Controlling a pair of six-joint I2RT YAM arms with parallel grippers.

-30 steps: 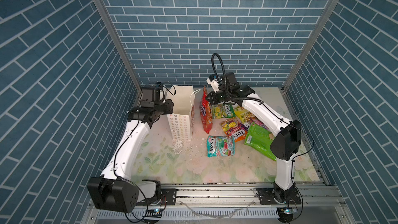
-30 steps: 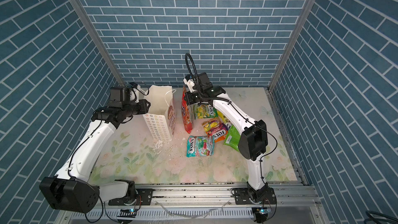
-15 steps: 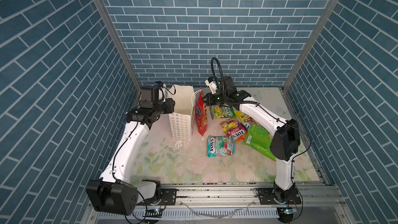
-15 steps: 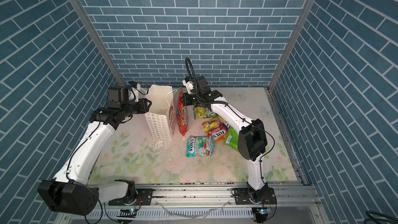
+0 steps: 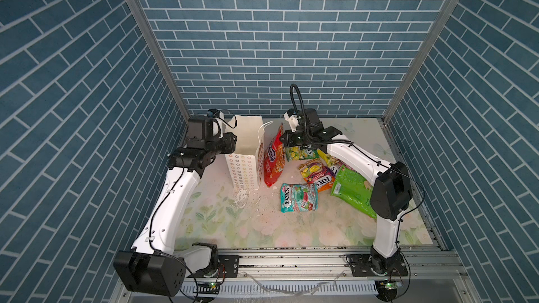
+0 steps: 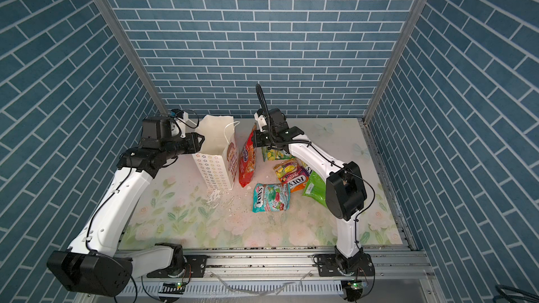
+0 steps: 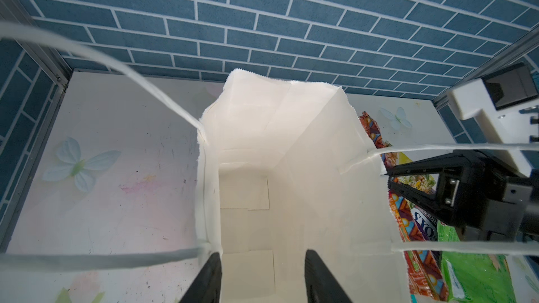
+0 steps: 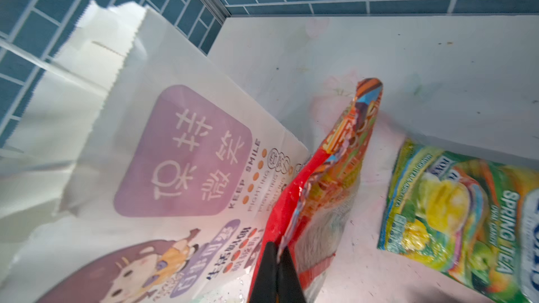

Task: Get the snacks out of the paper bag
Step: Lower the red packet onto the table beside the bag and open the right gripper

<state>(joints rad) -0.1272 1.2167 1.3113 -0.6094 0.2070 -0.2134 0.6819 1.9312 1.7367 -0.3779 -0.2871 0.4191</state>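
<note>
My right gripper is above the open mat between bag and snacks, so it'll next move down, away from the bag (image 5: 243,164), and release the red packet's top edge.
The white paper bag (image 5: 243,164) (image 6: 213,167) stands upright at the back left. The left wrist view looks down into the bag (image 7: 306,155), and only its paper bottom shows. My left gripper (image 5: 230,145) (image 7: 265,275) hovers open at the bag's left rim. My right gripper (image 5: 284,141) (image 8: 275,249) is shut on the top edge of the large red packet (image 5: 274,161) (image 8: 335,170). This packet hangs upright right beside the bag's cartoon side, its lower end at the mat. The other snacks lie to the right, among them a teal packet (image 5: 299,201) and a large green packet (image 5: 351,190).
An orange and a purple packet (image 5: 319,177) and a yellow-green packet (image 5: 300,153) (image 8: 455,208) lie under my right arm. White scraps (image 5: 242,198) are scattered in front of the bag. Brick-patterned walls close in three sides of the floral mat.
My right gripper has carried the red packet lower. My left gripper has stayed at the bag's rim.
</note>
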